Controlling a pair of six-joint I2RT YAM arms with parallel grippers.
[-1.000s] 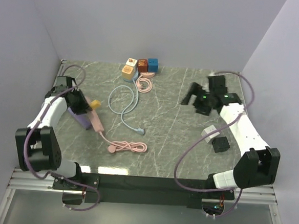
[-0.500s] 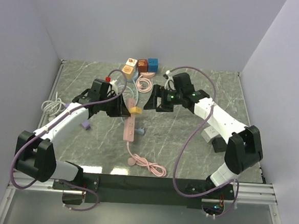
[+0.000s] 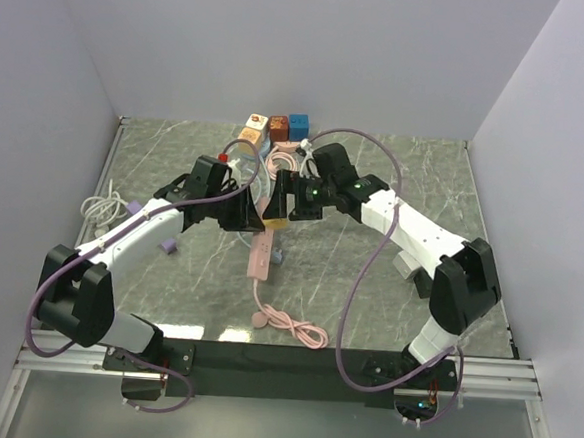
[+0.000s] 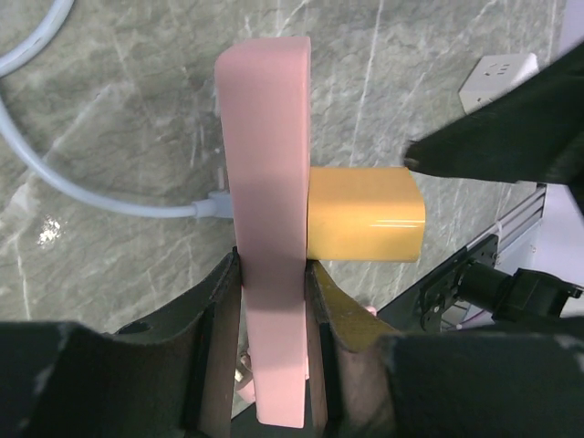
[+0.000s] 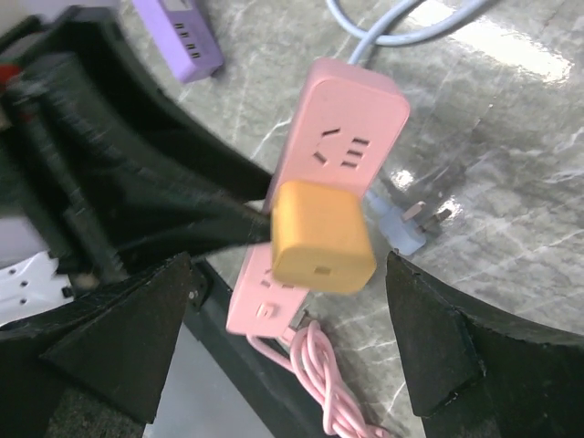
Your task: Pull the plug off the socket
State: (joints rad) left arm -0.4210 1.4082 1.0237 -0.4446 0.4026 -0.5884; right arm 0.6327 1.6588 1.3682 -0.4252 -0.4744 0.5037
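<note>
The left gripper carries the pink power strip point(image 3: 259, 257) over and down to the left in the top view next and releases it alongside the purple strip point(image 3: 168, 243).
My left gripper point(image 4: 272, 301) is shut on a pink power strip point(image 4: 269, 182) and holds it on edge, with one finger on each flat side. A yellow plug point(image 4: 365, 214) sits in the strip's socket face and sticks out sideways. In the right wrist view the plug point(image 5: 321, 235) lies between the wide-open fingers of my right gripper point(image 5: 290, 265), which do not touch it. In the top view the two grippers meet at mid-table, left point(image 3: 247, 214) and right point(image 3: 278, 203), with the strip point(image 3: 259, 257) below them. The plug is mostly hidden there.
The strip's pink cord point(image 3: 290, 324) coils near the front edge. A light-blue cable point(image 3: 239, 190) and its plug point(image 5: 401, 224) lie under the strip. A purple strip point(image 3: 165, 240) and white cable point(image 3: 100, 208) lie left. Cubes point(image 3: 276, 128) stand at the back, adapters point(image 3: 409, 262) right.
My left gripper has carried the pink strip from the left side to mid-table. My right arm has swung left from the right side and its open fingers now flank the yellow plug.
</note>
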